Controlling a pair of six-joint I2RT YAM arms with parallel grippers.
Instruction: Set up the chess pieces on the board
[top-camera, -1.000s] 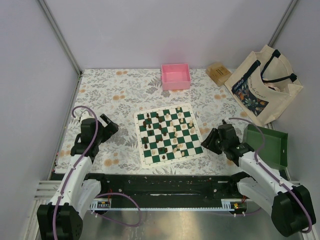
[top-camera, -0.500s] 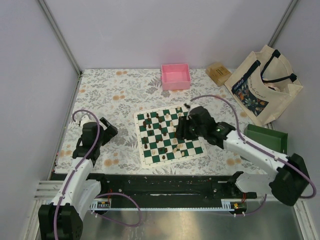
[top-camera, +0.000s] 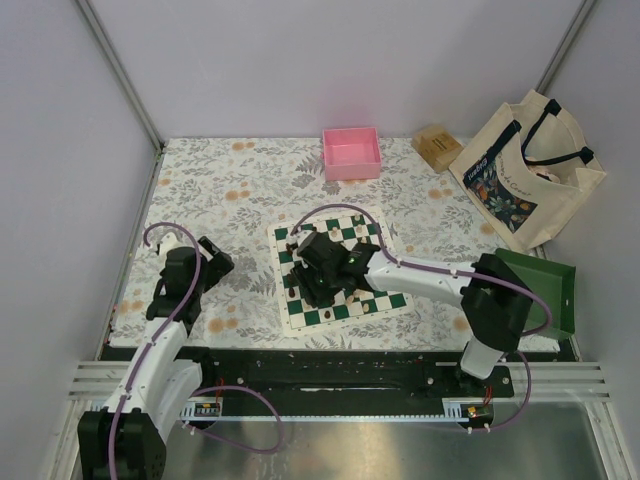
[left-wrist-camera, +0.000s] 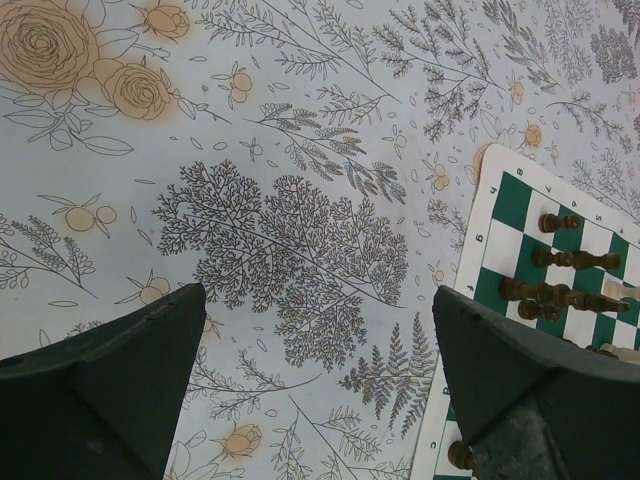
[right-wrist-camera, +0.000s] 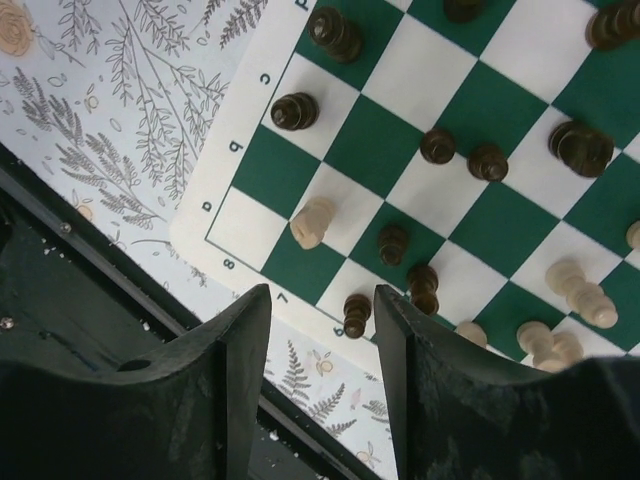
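Observation:
I will next move my right gripper down past the dark pawn (right-wrist-camera: 354, 312) onto the cream piece near the board's corner (right-wrist-camera: 312, 222), because the bare squares around that piece leave room for both fingers.
The green-and-white board (top-camera: 386, 291) lies mid-table with dark and cream chess pieces (top-camera: 355, 290) scattered on it. My right gripper (top-camera: 315, 290) hangs open over the board's near left part. In the right wrist view its fingers (right-wrist-camera: 248, 340) straddle a dark pawn (right-wrist-camera: 354, 312) at the board's (right-wrist-camera: 238, 135) edge, with no visible contact. A cream piece (right-wrist-camera: 312, 222) stands just beyond. My left gripper (top-camera: 225, 258) is open over the floral cloth, left of the board. In the left wrist view the left gripper (left-wrist-camera: 318, 295) holds nothing, and dark pieces (left-wrist-camera: 545, 292) line the board's (left-wrist-camera: 511, 198) edge.
A pink tray (top-camera: 351, 152) sits at the back, a small wooden box (top-camera: 437, 146) and a tote bag (top-camera: 525, 170) at the back right. A green tray (top-camera: 545, 290) lies right of the board. The black rail (top-camera: 330, 365) runs along the near edge.
My right arm has swung from beside the green tray leftward across the board to its near left part. The left arm has hardly moved.

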